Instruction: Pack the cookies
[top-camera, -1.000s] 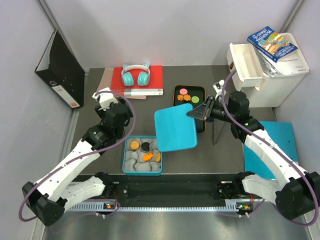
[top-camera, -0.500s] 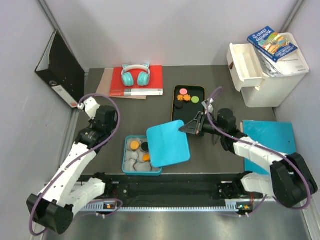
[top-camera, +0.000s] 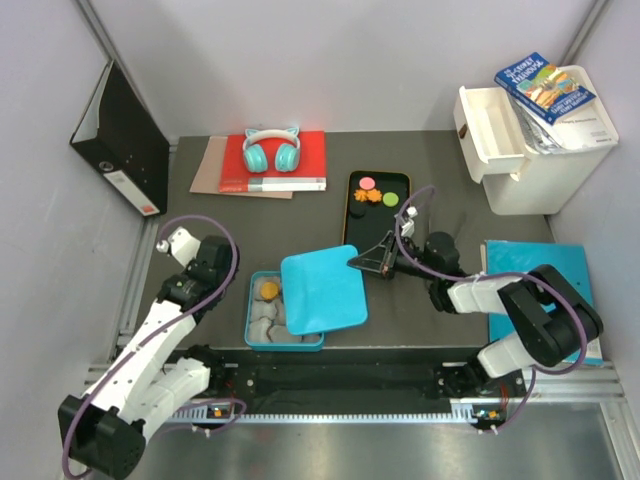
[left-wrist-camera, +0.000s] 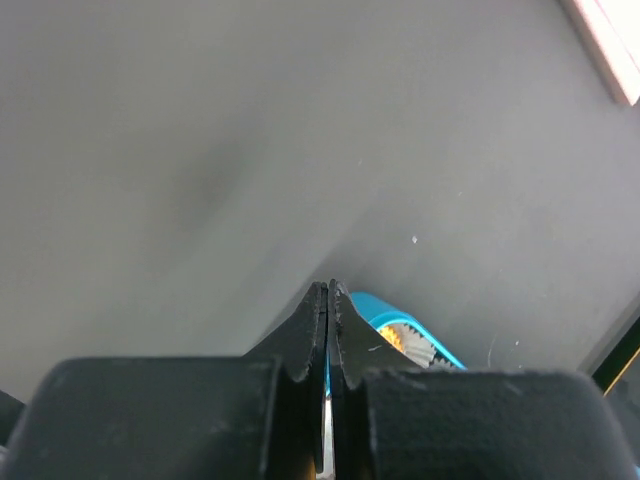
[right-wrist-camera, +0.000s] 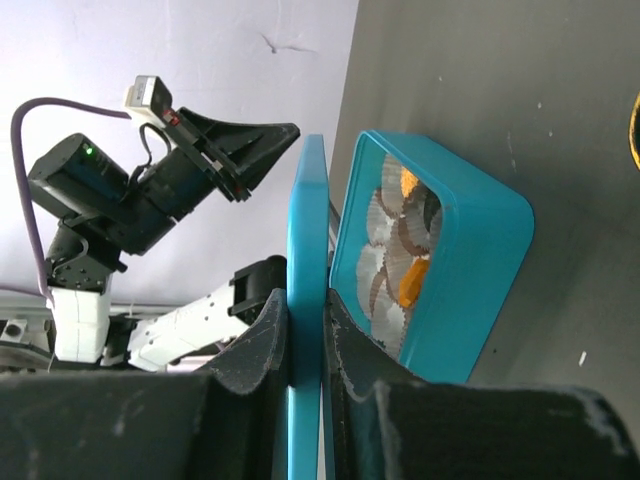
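Observation:
I need to move my right gripper down and to its left in the top view to the open tin, and release the lid over the uncovered cookies.
My right gripper (right-wrist-camera: 306, 312) is shut on the edge of a flat blue lid (top-camera: 322, 290), holding it over the right part of the open blue tin (top-camera: 258, 330). A gap shows between the lid (right-wrist-camera: 306, 215) and the tin (right-wrist-camera: 480, 270). The tin holds cookies in white paper cups, among them an orange one (top-camera: 269, 290) and two more orange ones (right-wrist-camera: 412, 282). More cookies, pink (top-camera: 368, 183), orange (top-camera: 370, 196) and green (top-camera: 390, 199), lie on a black tray (top-camera: 399, 181). My left gripper (left-wrist-camera: 328, 292) is shut and empty, just left of the tin (left-wrist-camera: 400, 318).
A red book with teal headphones (top-camera: 272, 150) lies at the back. A black binder (top-camera: 120, 135) leans at the far left. At the back right stands a white drawer unit (top-camera: 535, 150) with a book (top-camera: 545, 85) on top. A blue board (top-camera: 535, 275) lies at the right.
My right gripper has carried the lid left and down from mid-table to over the tin. My left arm has pulled back to the left, and its gripper has shut.

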